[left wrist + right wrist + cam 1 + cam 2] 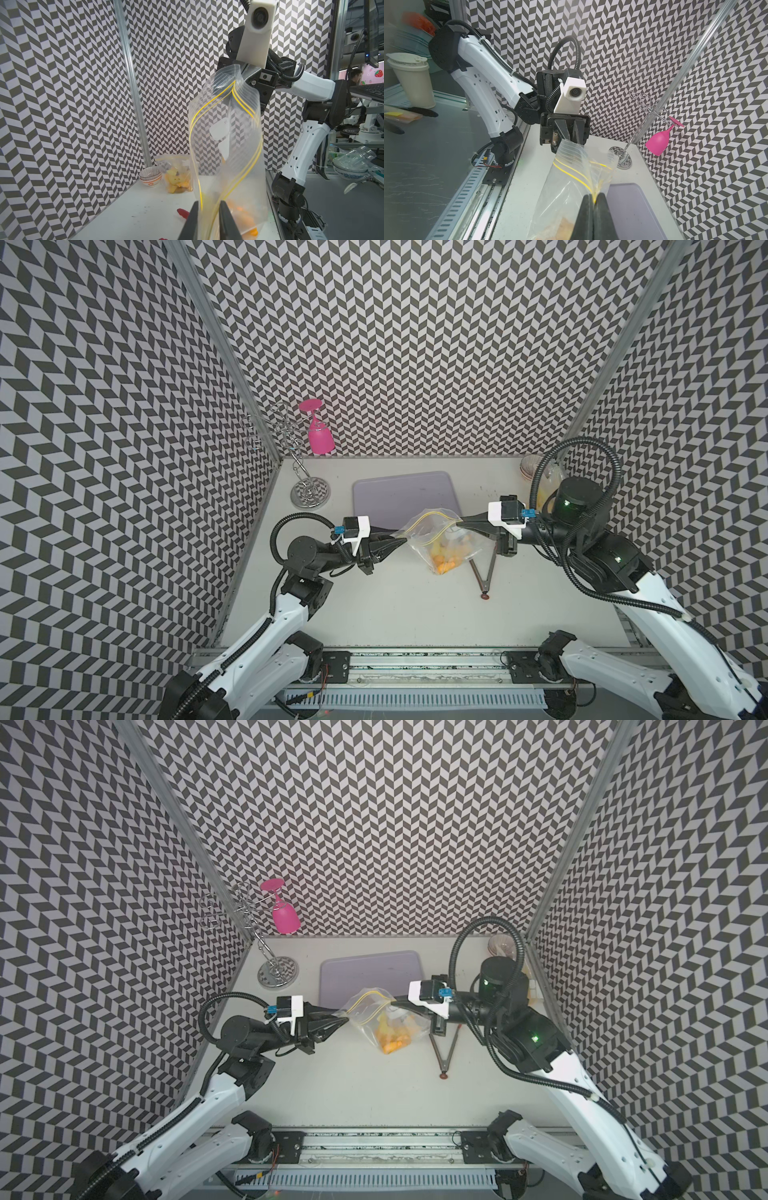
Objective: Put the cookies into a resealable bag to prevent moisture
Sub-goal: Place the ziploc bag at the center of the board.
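Note:
My right gripper tilts its fingers next, brings the bag's zip edge down toward the bare tabletop point(459, 577) beside the tongs and releases it, as the bag hangs in midair.
A clear resealable bag point(432, 531) with a yellow zip line hangs between my two grippers above the table, in both top views. The cookies point(446, 561), small yellow-orange pieces, lie heaped in its lower corner point(392, 1041). My right gripper point(593, 196) is shut on the bag's zip edge at the right end point(459, 523). At the bag's left end is my left gripper point(401, 541). In the left wrist view its jaws point(208, 204) stand narrowly apart, with the zip strip running between them. The bag's mouth sags open between the two grippers.
A lilac tray point(399, 497) lies behind the bag. Dark tongs point(484, 572) rest on the table under the right gripper. A wire rack point(309, 491) with a pink wine glass point(321, 435) stands back left. A bowl point(150, 176) and a second filled bag point(178, 178) sit back right.

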Robot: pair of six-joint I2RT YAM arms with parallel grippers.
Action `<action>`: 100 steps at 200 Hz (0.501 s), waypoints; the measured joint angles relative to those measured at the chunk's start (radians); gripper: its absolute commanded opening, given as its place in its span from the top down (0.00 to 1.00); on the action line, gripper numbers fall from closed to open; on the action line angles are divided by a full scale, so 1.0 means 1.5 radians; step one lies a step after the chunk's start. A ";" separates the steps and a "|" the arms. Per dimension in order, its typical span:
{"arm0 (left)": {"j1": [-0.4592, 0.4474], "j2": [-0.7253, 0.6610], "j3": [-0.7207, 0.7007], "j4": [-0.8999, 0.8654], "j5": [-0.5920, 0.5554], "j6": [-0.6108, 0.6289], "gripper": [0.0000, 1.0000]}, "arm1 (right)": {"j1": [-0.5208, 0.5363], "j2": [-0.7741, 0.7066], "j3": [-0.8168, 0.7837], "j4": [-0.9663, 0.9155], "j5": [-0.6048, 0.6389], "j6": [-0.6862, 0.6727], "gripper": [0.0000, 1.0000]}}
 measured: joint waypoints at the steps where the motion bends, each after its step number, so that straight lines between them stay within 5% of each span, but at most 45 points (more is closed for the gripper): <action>1: 0.000 0.000 0.000 -0.002 0.000 0.001 0.86 | 0.000 -0.001 -0.001 0.000 0.001 0.000 0.98; 28: 0.000 0.000 0.013 -0.039 0.002 0.019 1.00 | 0.000 -0.018 -0.016 0.006 0.021 0.007 0.98; 63: 0.000 -0.006 0.072 -0.181 -0.030 0.091 1.00 | 0.000 -0.035 -0.050 0.023 0.089 0.035 0.98; 100: 0.000 0.021 0.181 -0.428 -0.162 0.212 1.00 | 0.000 -0.057 -0.174 0.061 0.194 0.111 0.97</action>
